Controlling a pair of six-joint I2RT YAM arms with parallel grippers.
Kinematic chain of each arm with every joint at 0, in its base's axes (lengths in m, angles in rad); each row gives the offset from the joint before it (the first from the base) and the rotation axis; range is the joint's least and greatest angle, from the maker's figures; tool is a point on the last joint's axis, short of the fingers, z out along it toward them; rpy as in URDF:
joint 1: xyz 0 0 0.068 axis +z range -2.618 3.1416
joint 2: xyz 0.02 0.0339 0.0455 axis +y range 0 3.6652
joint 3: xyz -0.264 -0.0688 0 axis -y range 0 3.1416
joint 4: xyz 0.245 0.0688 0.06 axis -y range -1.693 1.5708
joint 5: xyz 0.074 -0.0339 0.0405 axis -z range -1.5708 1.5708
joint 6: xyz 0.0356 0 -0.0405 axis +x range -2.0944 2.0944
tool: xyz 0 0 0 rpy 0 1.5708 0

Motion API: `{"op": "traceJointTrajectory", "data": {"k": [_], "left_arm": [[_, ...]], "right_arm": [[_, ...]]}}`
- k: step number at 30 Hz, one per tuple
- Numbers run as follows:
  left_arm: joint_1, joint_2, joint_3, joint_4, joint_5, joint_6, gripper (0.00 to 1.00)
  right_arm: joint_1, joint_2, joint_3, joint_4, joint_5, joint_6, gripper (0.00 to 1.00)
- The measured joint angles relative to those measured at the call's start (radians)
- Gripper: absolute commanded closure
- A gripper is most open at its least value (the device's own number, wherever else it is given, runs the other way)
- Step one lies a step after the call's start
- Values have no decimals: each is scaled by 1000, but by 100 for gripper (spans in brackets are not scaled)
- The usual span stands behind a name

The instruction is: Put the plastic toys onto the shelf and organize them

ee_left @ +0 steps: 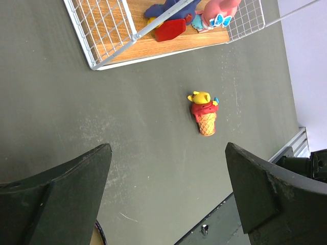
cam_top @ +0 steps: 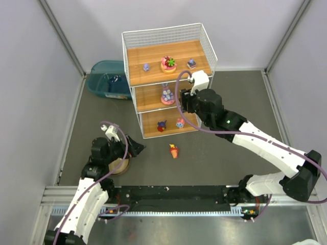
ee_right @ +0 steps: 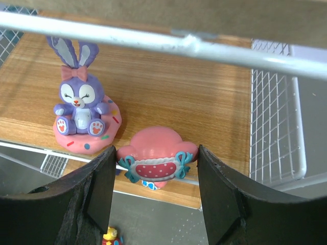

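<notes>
My right gripper holds the pink toy (ee_right: 156, 155), and the middle board's bare part (ee_right: 186, 125) is just outward of the fingers. I need to move the toy outward next and let go of it there, clear of the bunny.
The shelf (cam_top: 153, 55) stands at the back middle, its tiers holding plastic toys. A pink flower disc (cam_top: 168, 64) and two small purple figures are on top. A purple-eared bunny (cam_top: 166, 94) (ee_right: 77, 109) sits on the middle board. A blue-red toy (cam_top: 162, 125) and a pink one (cam_top: 180, 122) occupy the bottom board. My right gripper (cam_top: 185, 99) (ee_right: 156, 163) is shut on a pink cushion-shaped toy (ee_right: 156, 155) at the middle board's front edge. A yellow-red cone toy (cam_top: 174, 151) (ee_left: 204, 113) lies on the table. My left gripper (cam_top: 137, 148) (ee_left: 168, 148) hangs open, left of the cone toy.
A teal bin (cam_top: 104, 76) sits left of the shelf. A tan round bowl (cam_top: 120, 166) rests under my left arm. The shelf's wire wall (ee_right: 276, 127) is just right of the right fingers. Grey walls enclose the table on three sides.
</notes>
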Motion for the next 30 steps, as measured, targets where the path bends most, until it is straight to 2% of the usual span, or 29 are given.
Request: {"op": "traceJointTrajectory", "data": {"k": [26,30], "left_arm": [[0,2,0,2,-3,0,1],[0,2,0,2,-3,0,1]], "right_arm": [[-33,35,0,48,-6,45,100],[-34,35,0,51,-6,55,94]]}}
